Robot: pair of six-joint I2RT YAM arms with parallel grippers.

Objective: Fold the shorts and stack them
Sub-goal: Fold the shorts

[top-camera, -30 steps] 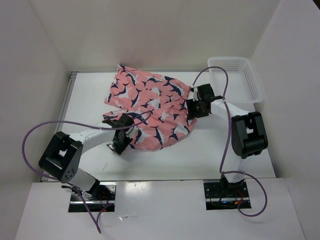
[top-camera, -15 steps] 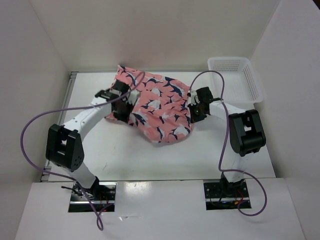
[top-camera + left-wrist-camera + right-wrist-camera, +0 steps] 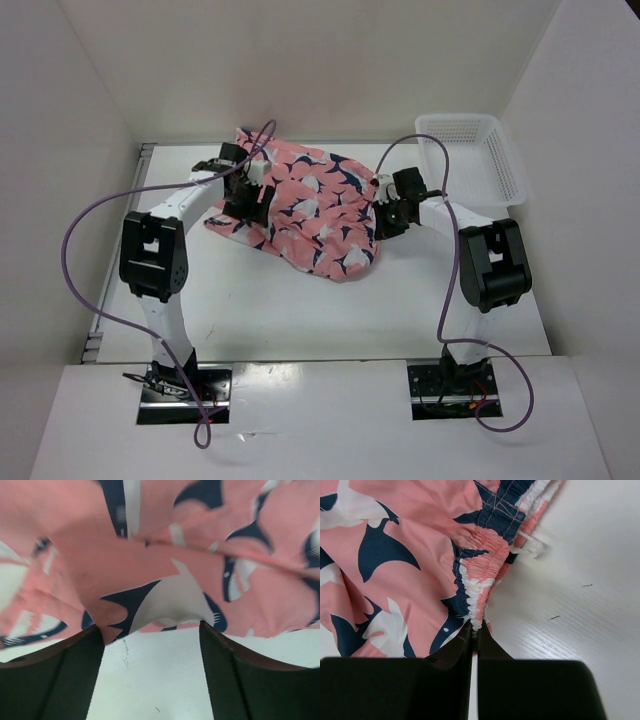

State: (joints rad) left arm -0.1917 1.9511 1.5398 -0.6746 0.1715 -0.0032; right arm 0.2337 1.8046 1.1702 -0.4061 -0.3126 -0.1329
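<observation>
The shorts lie bunched, so the right gripper next needs to draw back with the gathered waistband and release the waistband on the bare tabletop nearer the robot's base.
The salmon-pink shark-print shorts lie bunched at the back middle of the table. My left gripper is at their far left edge. In the left wrist view it is open, with bare table between its fingers and the fabric just past the tips. My right gripper is at the right edge of the shorts. The right wrist view shows it shut on the gathered elastic waistband of the shorts.
A white mesh basket stands at the back right, next to the right arm. White walls close in the table on the left, back and right. Purple cables arch over both arms.
The left gripper carried the near edge of the shorts back, then opened off it. The right gripper closed on the waistband. The shorts now lie in a smaller heap.
</observation>
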